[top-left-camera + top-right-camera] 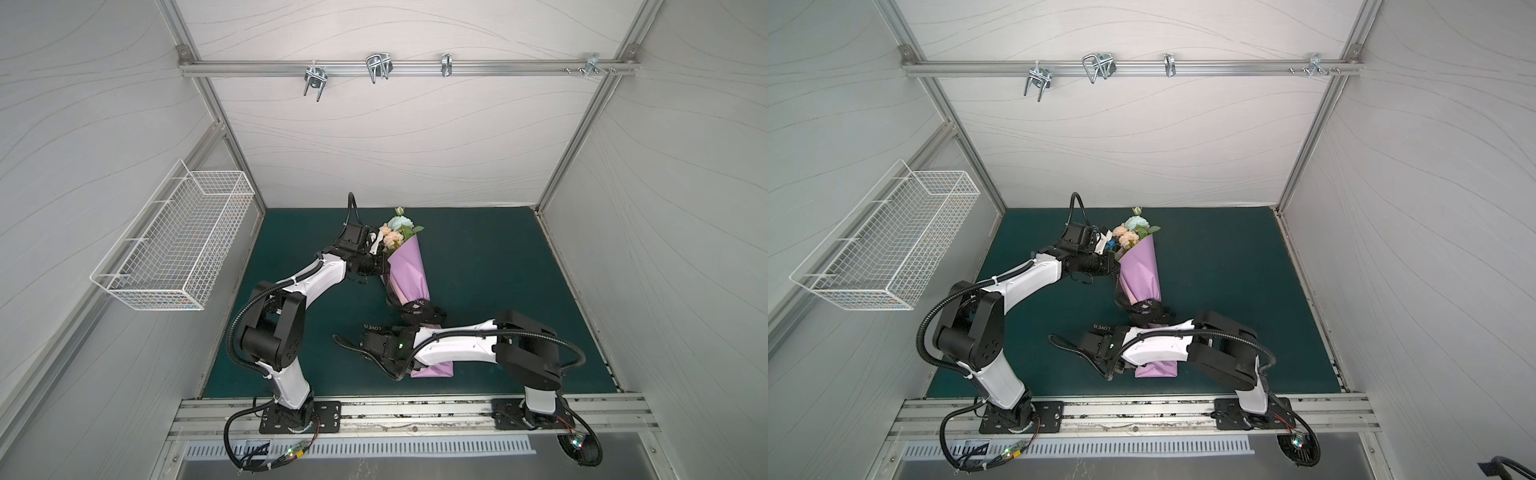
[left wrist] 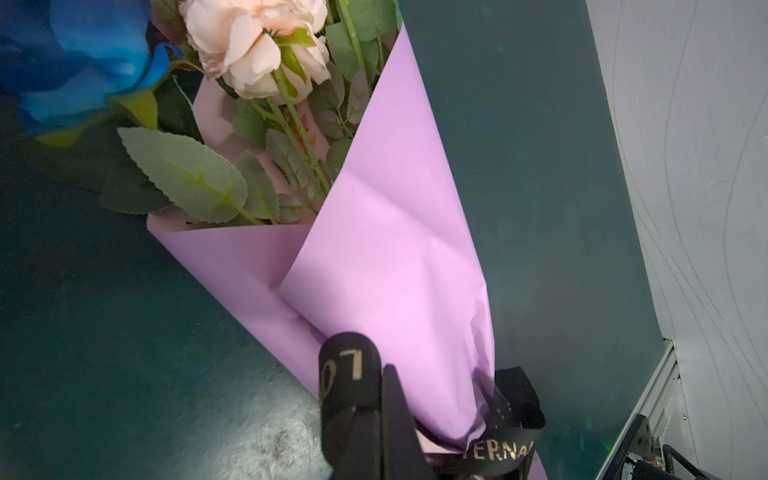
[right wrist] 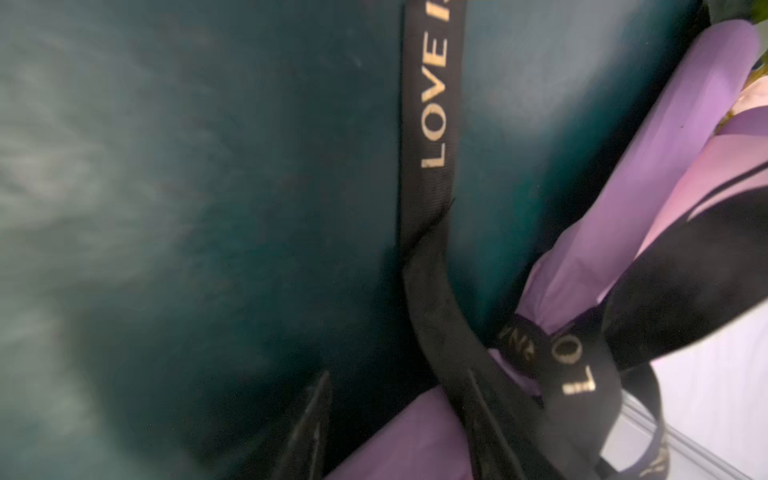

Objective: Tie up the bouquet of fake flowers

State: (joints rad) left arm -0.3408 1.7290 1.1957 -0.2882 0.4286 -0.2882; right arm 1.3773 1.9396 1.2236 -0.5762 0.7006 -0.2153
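My right gripper eases outward over the piece of ribbon and closes its fingers next, since that piece lies along one fingertip rather than in the gap.
The bouquet of fake flowers (image 1: 397, 232) (image 1: 1129, 232) lies on the green mat, its peach rose (image 2: 253, 45) and blue rose poking out of a lilac paper wrap (image 1: 409, 270) (image 2: 395, 257). A black ribbon with gold lettering (image 1: 415, 307) (image 1: 1144, 307) circles the wrap's narrow waist. My left gripper (image 2: 374, 374) is shut on a loop of that ribbon beside the wrap. My right gripper (image 3: 399, 378) is open at the waist, over lilac paper. A ribbon strand (image 3: 432, 104) lies along one finger and trails off over the mat. In both top views my right wrist hides part of it.
A white wire basket (image 1: 174, 257) hangs on the left wall. Metal hooks (image 1: 378, 66) sit on the back rail. The green mat (image 1: 498, 270) ends at walls on three sides and at an aluminium rail (image 1: 415, 409) in front, where both arm bases stand.
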